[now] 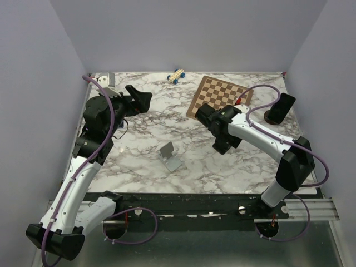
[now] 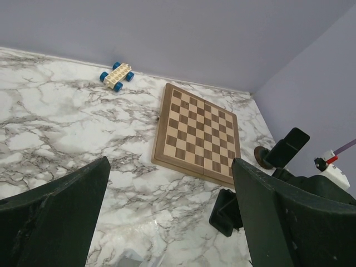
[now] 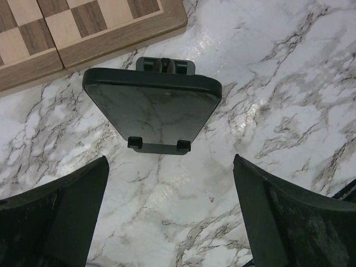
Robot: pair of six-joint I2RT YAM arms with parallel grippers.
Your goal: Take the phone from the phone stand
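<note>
The robot's right gripper should next move outward onto the phone's upper edge (image 3: 153, 79), with one finger at each side of the phone, because the leaning phone stands just outward of the open fingers.
A dark glossy phone (image 3: 150, 108) leans on a small stand (image 3: 159, 148), held by two hooks at its lower edge. It sits just off a corner of the chessboard (image 3: 83, 33). My right gripper (image 3: 169, 161) hangs above the marble a short way in front of it, open and empty, touching nothing. In the top view the right gripper (image 1: 222, 142) and arm hide only part of the phone. My left gripper (image 1: 143, 96) is raised at the back left, open and empty, facing the chessboard (image 2: 194, 130).
A bare silver stand (image 1: 169, 156) sits mid-table. A second dark slab on a round brown base (image 1: 280, 109) stands at the far right by the wall. A small toy car (image 1: 176, 76) lies at the back edge. Walls close three sides.
</note>
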